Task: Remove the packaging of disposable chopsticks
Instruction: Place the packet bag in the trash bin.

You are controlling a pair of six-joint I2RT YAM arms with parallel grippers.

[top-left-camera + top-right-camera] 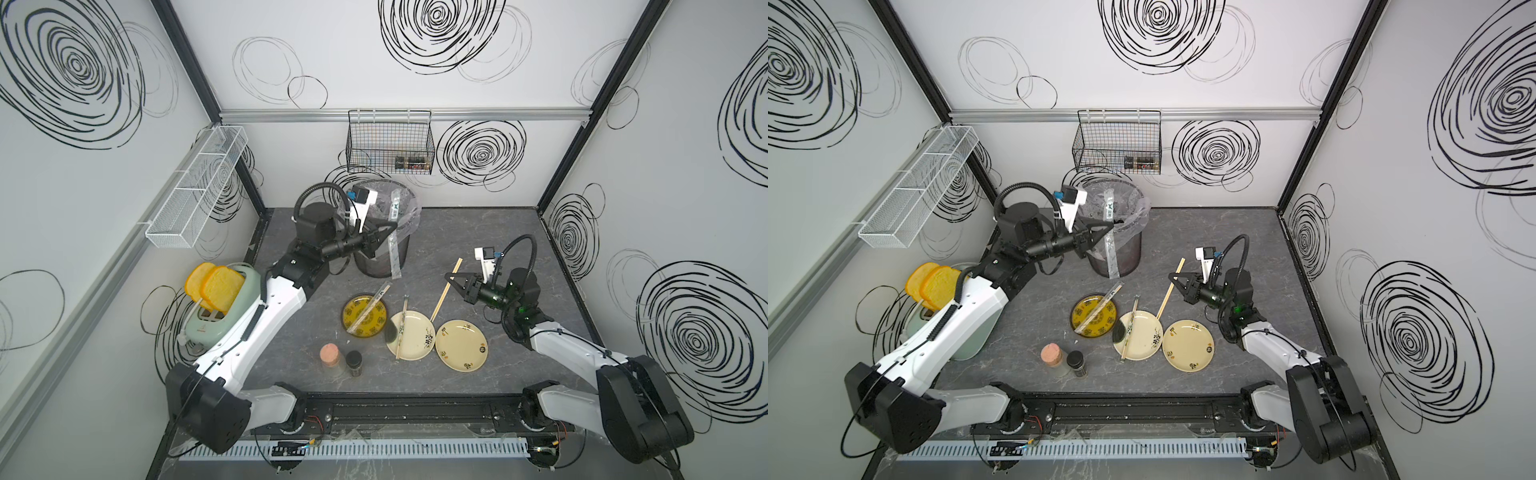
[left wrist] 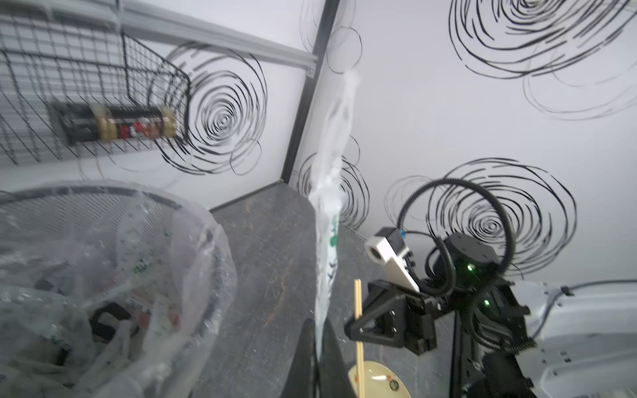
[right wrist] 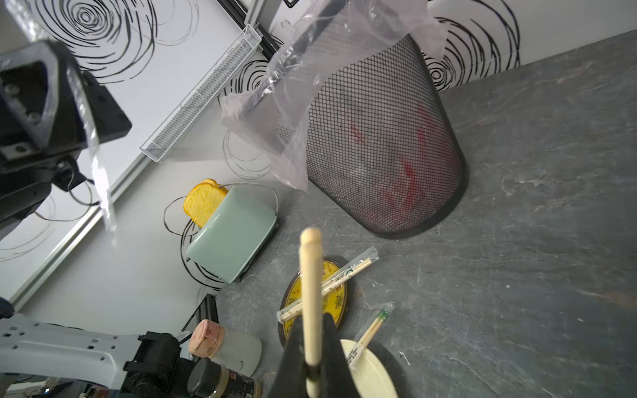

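I need to reach outward with my left gripper next, tilt it down inside and release the empty clear sleeve. The bin's opening (image 1: 1126,203) (image 2: 99,285), where other sleeves lie, is outward of my left gripper and below it.
My left gripper (image 1: 392,231) (image 2: 319,351) is shut on an empty clear sleeve of packaging (image 1: 395,259) (image 2: 331,193), which hangs beside the rim of the black mesh bin (image 1: 374,266). Another sleeve (image 1: 395,206) lies inside the bin. My right gripper (image 1: 449,279) (image 3: 312,344) is shut on a bare pair of disposable chopsticks (image 1: 445,291) (image 3: 310,275), held above the table at a slant. A wrapped pair (image 1: 370,308) (image 3: 332,281) lies across the yellow plate (image 1: 353,316). Another wrapped pair (image 1: 402,328) (image 3: 367,337) lies across a cream plate (image 1: 419,340).
An empty cream plate (image 1: 461,345) sits right of the others. Two jars (image 1: 332,359) (image 1: 354,362) stand near the front. A green toaster with bread (image 1: 216,307) is at the left. A black wire basket (image 1: 390,143) and a white mesh shelf (image 1: 195,187) hang on the walls.
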